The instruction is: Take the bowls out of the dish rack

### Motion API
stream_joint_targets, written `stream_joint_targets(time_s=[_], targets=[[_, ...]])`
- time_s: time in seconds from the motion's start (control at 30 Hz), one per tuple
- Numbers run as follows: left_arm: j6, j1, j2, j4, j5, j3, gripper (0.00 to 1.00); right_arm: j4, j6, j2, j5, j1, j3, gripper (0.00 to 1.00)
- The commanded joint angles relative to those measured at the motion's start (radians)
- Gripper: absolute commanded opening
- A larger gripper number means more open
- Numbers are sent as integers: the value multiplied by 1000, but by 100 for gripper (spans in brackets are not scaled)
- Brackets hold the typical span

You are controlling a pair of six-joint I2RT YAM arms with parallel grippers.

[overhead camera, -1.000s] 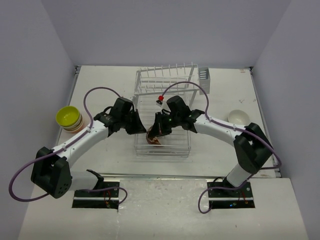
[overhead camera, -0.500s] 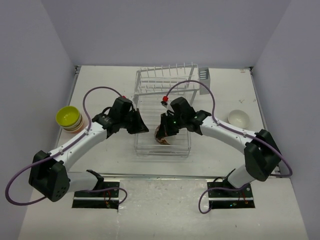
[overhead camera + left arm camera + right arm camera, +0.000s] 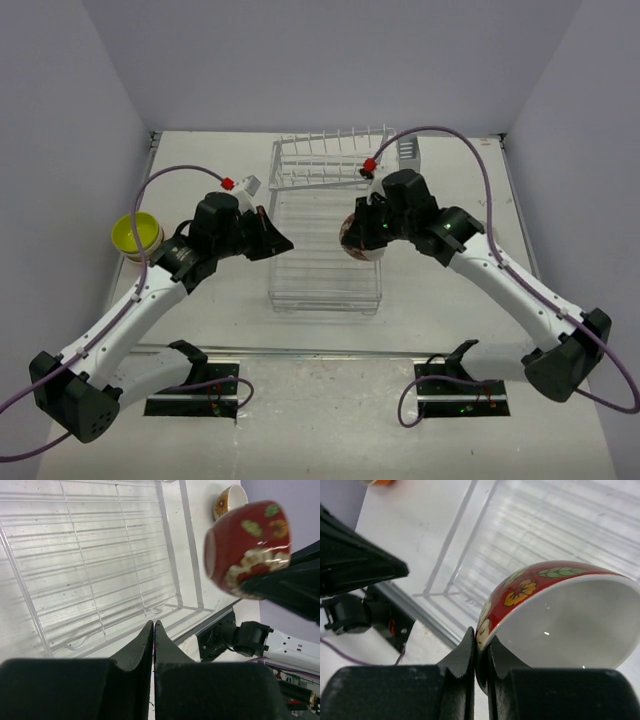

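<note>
Next, the right gripper moves off the rack (image 3: 325,285) toward the right in the top view. It then goes down beside the cream flowered bowl to release, since the tabletop there is bare.
My right gripper (image 3: 362,238) is shut on the rim of the dark red flowered bowl (image 3: 350,248) and holds it tilted in the air over the right side of the white wire dish rack (image 3: 325,285). The right wrist view shows my right gripper (image 3: 481,641) pinching the bowl's wall (image 3: 520,587), with its white inside facing the camera. My left gripper (image 3: 285,244) is shut and empty over the rack's left edge. In the left wrist view my left gripper (image 3: 153,626) hangs above the bare grid tray (image 3: 90,555), with the red bowl (image 3: 247,547) at the upper right.
A lime-yellow bowl (image 3: 136,233) tops a stack at the table's left edge. A cream flowered bowl (image 3: 229,500) sits on the table beyond the rack. The rack's tines (image 3: 335,150) and cutlery basket (image 3: 408,155) stand at the back.
My right gripper has lifted the red bowl off the rack tray and carried it up and to the right. My left arm has risen.
</note>
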Motion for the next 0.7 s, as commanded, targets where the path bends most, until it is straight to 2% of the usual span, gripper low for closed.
stream_joint_targets(time_s=[0.0,0.03,0.1,0.23,0.33,0.47,0.67], targets=[[25,-5,-23,-36,-24,36,0,-120,-40,-107,188,-79,38,0],[27,-5,-22,-43,-27,36,0,-136,-35,-123,254,-140,26,0],[31,-5,-16,-52,-27,34,0,-159,-38,-167,284,-219,-32,0],[45,-5,6,-55,-8,45,0,-179,-56,-195,279,-466,-118,0],[53,-5,26,-55,5,57,0,-185,-66,-175,292,-575,-179,0],[67,-5,56,-55,22,72,0,-177,-56,-126,339,-647,-244,0],[103,-5,90,-78,30,111,0,-189,-33,-13,359,-727,-221,0]])
